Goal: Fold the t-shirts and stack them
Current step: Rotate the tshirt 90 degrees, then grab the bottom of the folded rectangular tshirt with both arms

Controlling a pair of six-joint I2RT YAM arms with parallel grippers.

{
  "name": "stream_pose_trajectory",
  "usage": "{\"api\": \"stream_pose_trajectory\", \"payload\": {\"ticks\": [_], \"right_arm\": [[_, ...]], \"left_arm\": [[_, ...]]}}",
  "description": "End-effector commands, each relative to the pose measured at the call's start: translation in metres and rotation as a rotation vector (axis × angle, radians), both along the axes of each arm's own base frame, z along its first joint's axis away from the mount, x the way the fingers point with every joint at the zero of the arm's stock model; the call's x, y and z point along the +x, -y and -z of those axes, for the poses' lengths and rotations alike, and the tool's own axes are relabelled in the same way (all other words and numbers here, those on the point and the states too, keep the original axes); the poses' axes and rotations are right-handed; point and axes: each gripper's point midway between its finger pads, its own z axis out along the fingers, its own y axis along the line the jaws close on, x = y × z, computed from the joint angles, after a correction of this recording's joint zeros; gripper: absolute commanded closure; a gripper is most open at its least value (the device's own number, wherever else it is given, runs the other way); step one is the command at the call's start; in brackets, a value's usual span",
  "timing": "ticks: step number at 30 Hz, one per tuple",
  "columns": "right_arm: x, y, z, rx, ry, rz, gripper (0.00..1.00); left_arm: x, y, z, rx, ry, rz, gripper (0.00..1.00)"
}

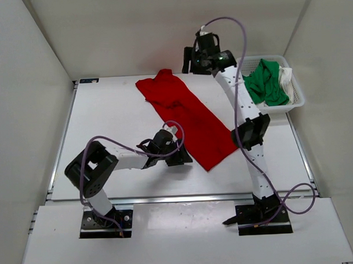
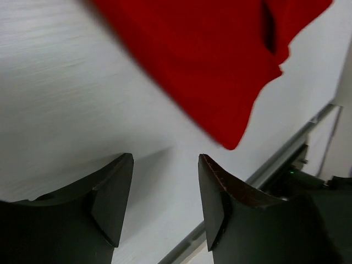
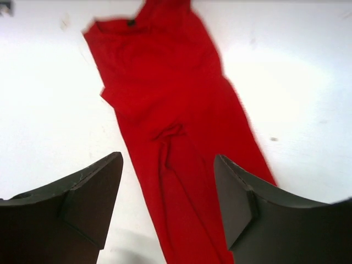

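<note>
The red shirt lies slanted across the tabletop. Next, my right gripper swings back and down onto its near-end corner farther from my left gripper.
A bright red t-shirt [image 1: 184, 117] lies flat on the white table [image 1: 107, 128] as a long narrow strip, running diagonally from far left to near right. My left gripper [image 1: 178, 157] sits low at the strip's near-left edge. In the left wrist view the left gripper [image 2: 165, 165] is open over bare table, with the red shirt [image 2: 209, 60] just beyond its tips. My right gripper [image 1: 191, 61] hangs high over the far end. Seen from the right wrist, the right gripper [image 3: 168, 159] stands open above the red shirt [image 3: 170, 121]. A green shirt [image 1: 264, 82] and a white shirt [image 1: 286, 79] lie crumpled in the basket.
The white mesh basket [image 1: 297, 101] stands at the far right corner of the table. White walls enclose the table on the left, the back and the right. A metal rail [image 2: 286, 151] runs along the table's edge near the left gripper.
</note>
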Motion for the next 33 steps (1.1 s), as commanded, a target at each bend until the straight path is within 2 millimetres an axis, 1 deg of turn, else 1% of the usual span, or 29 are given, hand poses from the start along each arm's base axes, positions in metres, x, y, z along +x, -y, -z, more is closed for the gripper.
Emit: {"api": "stream_pose_trajectory", "payload": {"ticks": [1, 2, 3, 4, 6, 7, 9, 10, 11, 13, 14, 15, 16, 17, 18, 19, 20, 21, 22, 23, 24, 25, 26, 27, 28, 29, 30, 32, 33], "right_arm": [[-0.032, 0.039, -0.075, -0.087, 0.105, 0.053, 0.35], [-0.040, 0.039, -0.081, -0.099, 0.110, 0.051, 0.35], [-0.045, 0.046, -0.085, -0.109, 0.107, 0.063, 0.35], [-0.052, 0.046, -0.088, -0.118, 0.107, 0.055, 0.35], [-0.063, 0.047, -0.099, -0.142, 0.131, 0.064, 0.35], [-0.068, 0.047, -0.097, -0.157, 0.122, 0.055, 0.35], [-0.076, 0.051, -0.097, -0.180, 0.123, 0.068, 0.35], [-0.082, 0.051, -0.090, -0.198, 0.101, 0.057, 0.36], [-0.087, 0.054, -0.083, -0.215, 0.089, 0.062, 0.36], [-0.094, 0.053, -0.081, -0.228, 0.129, 0.069, 0.36], [-0.108, 0.063, -0.058, -0.250, 0.087, 0.059, 0.36], [-0.103, 0.059, -0.065, -0.198, 0.143, 0.057, 0.35], [-0.114, 0.069, -0.052, -0.174, 0.143, 0.058, 0.35], [-0.130, 0.085, -0.034, -0.130, 0.102, 0.062, 0.36], [-0.130, 0.083, -0.036, -0.061, 0.128, 0.042, 0.37], [-0.145, 0.098, -0.013, -0.036, 0.079, 0.064, 0.38], [-0.157, 0.103, 0.003, 0.010, 0.055, 0.058, 0.38], [-0.161, 0.101, 0.011, 0.054, 0.042, 0.045, 0.38], [-0.176, 0.101, 0.029, 0.055, 0.004, 0.029, 0.38], [-0.189, 0.099, 0.049, 0.062, -0.034, 0.016, 0.38], [-0.195, 0.098, 0.059, 0.063, -0.049, 0.014, 0.38], [-0.209, 0.092, 0.075, 0.070, -0.076, -0.001, 0.38], [-0.225, 0.095, 0.096, 0.069, -0.129, 0.003, 0.38], [-0.231, 0.086, 0.100, 0.099, -0.132, -0.016, 0.38], [-0.246, 0.087, 0.119, 0.104, -0.174, -0.020, 0.38], [-0.263, 0.082, 0.134, 0.117, -0.219, -0.044, 0.38], [-0.273, 0.075, 0.140, 0.132, -0.238, -0.063, 0.39], [-0.304, 0.068, 0.161, 0.153, -0.302, -0.103, 0.39], [-0.310, 0.063, 0.164, 0.165, -0.312, -0.108, 0.38]], "left_arm": [[-0.001, 0.029, -0.004, -0.089, -0.030, 0.003, 0.38], [-0.002, 0.033, -0.002, -0.086, -0.034, 0.007, 0.37], [-0.003, 0.038, 0.002, -0.085, -0.051, 0.009, 0.38], [-0.004, 0.049, 0.000, -0.100, -0.046, 0.023, 0.39], [-0.004, 0.059, 0.006, -0.080, -0.040, 0.039, 0.47], [-0.004, 0.067, 0.009, -0.084, -0.048, 0.046, 0.50], [-0.006, 0.079, 0.013, -0.090, -0.068, 0.075, 0.67], [-0.004, 0.082, 0.018, -0.091, -0.080, 0.075, 0.71], [-0.004, 0.088, 0.017, -0.123, -0.106, 0.086, 0.77], [-0.008, 0.089, 0.018, -0.121, -0.123, 0.100, 1.00], [-0.012, 0.083, 0.021, -0.107, -0.127, 0.110, 1.00], [-0.011, 0.079, 0.008, -0.124, -0.109, 0.107, 1.00], [-0.013, 0.064, 0.015, -0.099, -0.111, 0.098, 1.00], [-0.018, 0.048, 0.010, -0.090, -0.094, 0.102, 1.00], [-0.018, 0.033, 0.011, -0.081, -0.109, 0.087, 1.00], [-0.024, 0.016, 0.008, -0.069, -0.091, 0.092, 1.00], [-0.030, -0.009, 0.010, -0.045, -0.098, 0.086, 1.00], [-0.031, -0.027, 0.003, -0.039, -0.098, 0.069, 1.00], [-0.042, -0.046, 0.014, -0.002, -0.112, 0.080, 1.00], [-0.046, -0.067, 0.013, 0.019, -0.105, 0.072, 1.00], [-0.053, -0.087, 0.013, 0.054, -0.137, 0.049, 1.00], [-0.062, -0.106, 0.020, 0.092, -0.163, 0.040, 0.99], [-0.064, -0.116, 0.017, 0.096, -0.138, 0.040, 0.96], [-0.066, -0.123, 0.012, 0.092, -0.135, 0.026, 0.85], [-0.073, -0.129, 0.015, 0.111, -0.149, 0.028, 0.67], [-0.071, -0.132, 0.012, 0.106, -0.121, 0.016, 0.59], [-0.071, -0.132, 0.008, 0.097, -0.105, 0.015, 0.37], [-0.072, -0.138, 0.010, 0.113, -0.102, -0.011, 0.28], [-0.069, -0.139, 0.007, 0.102, -0.093, -0.028, 0.27]]}}
